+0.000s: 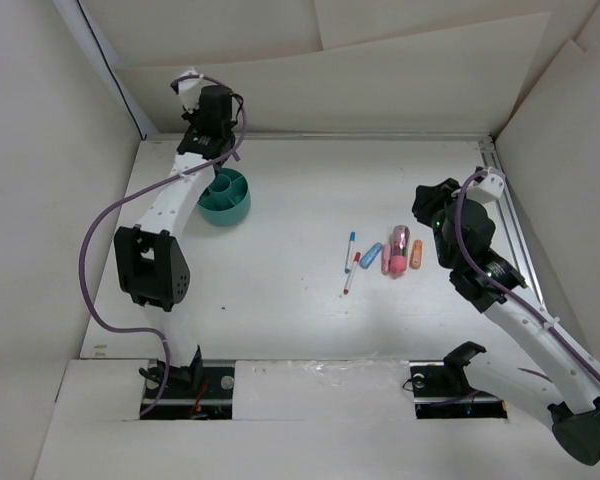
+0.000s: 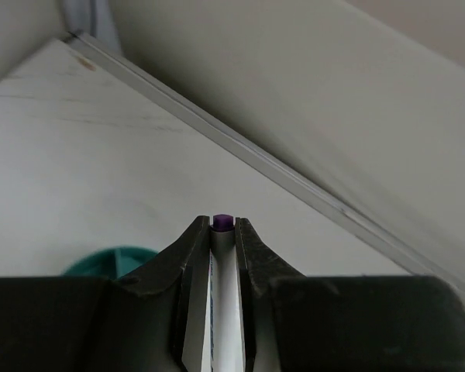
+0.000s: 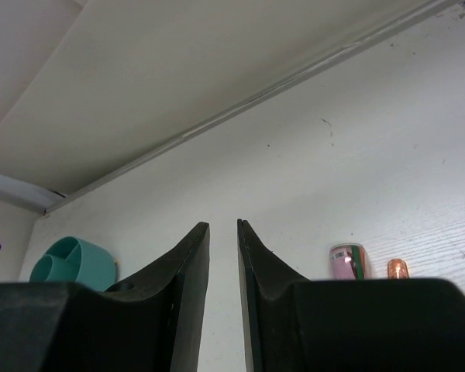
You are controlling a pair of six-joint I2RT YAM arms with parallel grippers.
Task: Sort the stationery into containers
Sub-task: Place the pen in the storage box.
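Observation:
The pen's purple cap hangs past the far rim of the container. My left gripper needs to turn, move back and go down over the teal container's open top to let go of the pen.
My left gripper is shut on a thin white pen with a purple cap, whose tip sticks out just past the fingertips. In the top view this gripper hangs over the far rim of the teal container, whose rim also shows in the left wrist view. The other stationery lies mid-table: a blue-capped pen, a red-capped pen, and blue, pink and orange chunky pieces. My right gripper is open beside them and holds nothing.
White walls close in the table at the back and on both sides, with a metal rail along the right edge. The left arm's black elbow block stands left of the table's middle. In the right wrist view the container sits far left.

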